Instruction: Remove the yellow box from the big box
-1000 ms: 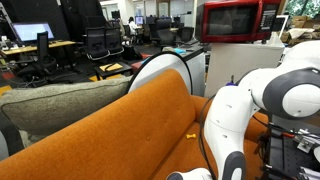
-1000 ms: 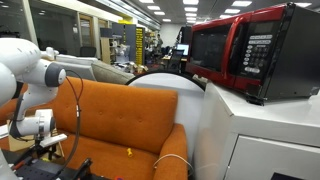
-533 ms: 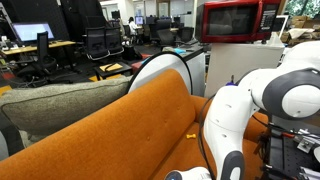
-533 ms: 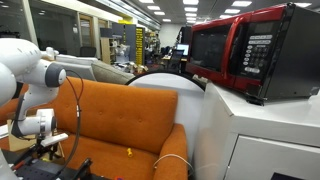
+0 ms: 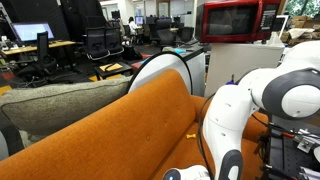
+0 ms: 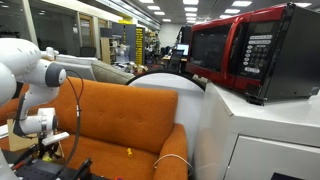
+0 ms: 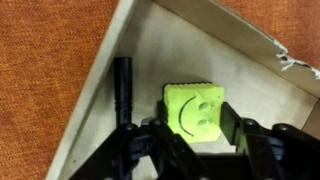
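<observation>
The orange sofa is bare beyond the big box's side from the gripper, so the robot's gripper will next lift the yellow box over that side, lower it there and let go of it.
In the wrist view the yellow box (image 7: 195, 106), bright yellow-green with a smiley face on top, is held up off the floor of the big cardboard box (image 7: 150, 45). My gripper (image 7: 195, 126) reaches in from the bottom edge. Its black fingers (image 7: 230, 122) press against the yellow box's left and right sides, shut on it. Both exterior views show the white arm (image 5: 250, 110) (image 6: 30, 70) bent down beside the sofa. The second also shows the gripper and the big box.
A black pen-like stick (image 7: 122, 85) lies in the big box just left of the yellow box, near the slanted wall. The box sits on an orange sofa (image 5: 120, 130) (image 6: 120, 120). A red microwave (image 5: 238, 20) (image 6: 250, 50) stands on a white cabinet.
</observation>
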### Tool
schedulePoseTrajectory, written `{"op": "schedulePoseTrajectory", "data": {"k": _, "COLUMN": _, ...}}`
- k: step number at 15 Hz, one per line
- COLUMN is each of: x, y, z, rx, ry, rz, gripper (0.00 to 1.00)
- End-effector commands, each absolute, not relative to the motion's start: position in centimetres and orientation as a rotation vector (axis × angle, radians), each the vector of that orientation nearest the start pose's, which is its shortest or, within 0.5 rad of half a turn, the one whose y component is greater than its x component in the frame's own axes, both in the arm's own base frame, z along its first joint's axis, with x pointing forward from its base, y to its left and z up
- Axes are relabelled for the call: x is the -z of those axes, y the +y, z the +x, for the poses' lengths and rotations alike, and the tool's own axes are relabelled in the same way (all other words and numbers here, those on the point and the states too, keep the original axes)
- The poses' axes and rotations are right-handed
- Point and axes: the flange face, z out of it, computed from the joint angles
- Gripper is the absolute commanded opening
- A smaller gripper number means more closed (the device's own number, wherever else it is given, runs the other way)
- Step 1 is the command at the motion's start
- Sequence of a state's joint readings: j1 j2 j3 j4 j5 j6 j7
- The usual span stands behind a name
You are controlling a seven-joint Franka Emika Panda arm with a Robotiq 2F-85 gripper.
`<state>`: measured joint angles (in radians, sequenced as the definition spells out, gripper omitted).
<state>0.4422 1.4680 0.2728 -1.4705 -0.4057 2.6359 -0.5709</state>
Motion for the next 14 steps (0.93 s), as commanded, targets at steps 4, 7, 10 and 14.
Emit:
{"op": "schedulePoseTrajectory", "data": {"k": 4, "x": 16.3, "y": 37.6, "z": 39.1, "rx": -0.262, "ry": -2.078, "rz": -2.103, "gripper": 0.29}}
{"op": "schedulePoseTrajectory", "data": {"k": 7, "x": 14.1, "y": 37.6, "z": 37.7, "rx": -0.155, "ry": -2.162, "rz": -2.014, "gripper": 0.29}}
{"op": "schedulePoseTrajectory", "data": {"k": 10, "x": 11.1, "y": 36.9, "z": 37.8, "rx": -0.029, "ry": -2.192, "rz": -2.024, "gripper": 0.29}}
{"op": "schedulePoseTrajectory", "data": {"k": 14, "x": 6.3, "y": 34.5, "z": 40.4, "rx": 0.139, "ry": -2.189, "rz": -2.186, "gripper": 0.29}}
